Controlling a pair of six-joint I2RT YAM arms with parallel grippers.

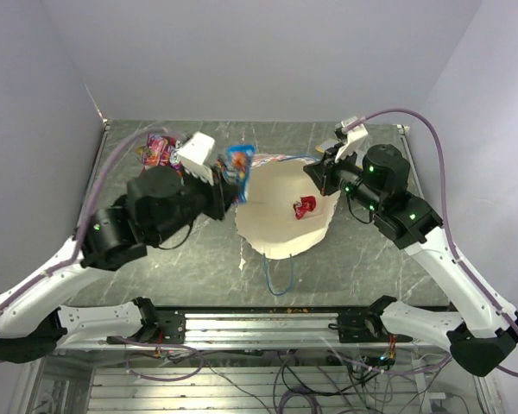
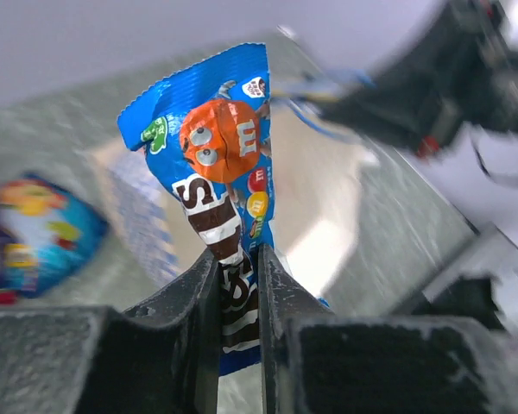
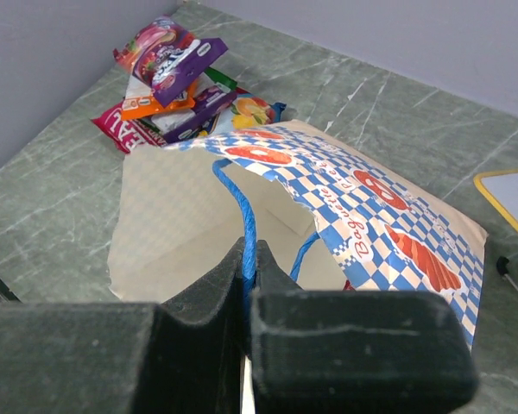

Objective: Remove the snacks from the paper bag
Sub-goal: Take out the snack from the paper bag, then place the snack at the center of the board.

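Observation:
The blue packet is out of the paper bag. My left gripper will next take it away from the bag's rim, outward and down onto the pile's purple packets (image 1: pixel 164 150).
My left gripper (image 1: pixel 231 185) (image 2: pixel 239 254) is shut on the lower end of a blue snack packet (image 1: pixel 239 166) (image 2: pixel 220 138) with an orange candy figure, held up at the left rim of the paper bag (image 1: pixel 276 231) (image 3: pixel 371 207). The bag lies with its cream mouth wide; a small red wrapped candy (image 1: pixel 305 207) sits inside. My right gripper (image 1: pixel 318 171) (image 3: pixel 249 254) is shut on the bag's blue cord handle (image 3: pixel 242 203) at the far right rim. A pile of snacks (image 1: pixel 160 151) (image 3: pixel 177 82), red, purple, orange and green, lies at the back left of the table.
The bag's second blue cord handle (image 1: pixel 276 278) trails toward the near edge. A white board with a yellow edge (image 3: pixel 511 200) and a black pen (image 3: pixel 511 274) lie to the right. Grey walls close in the table's left, back and right.

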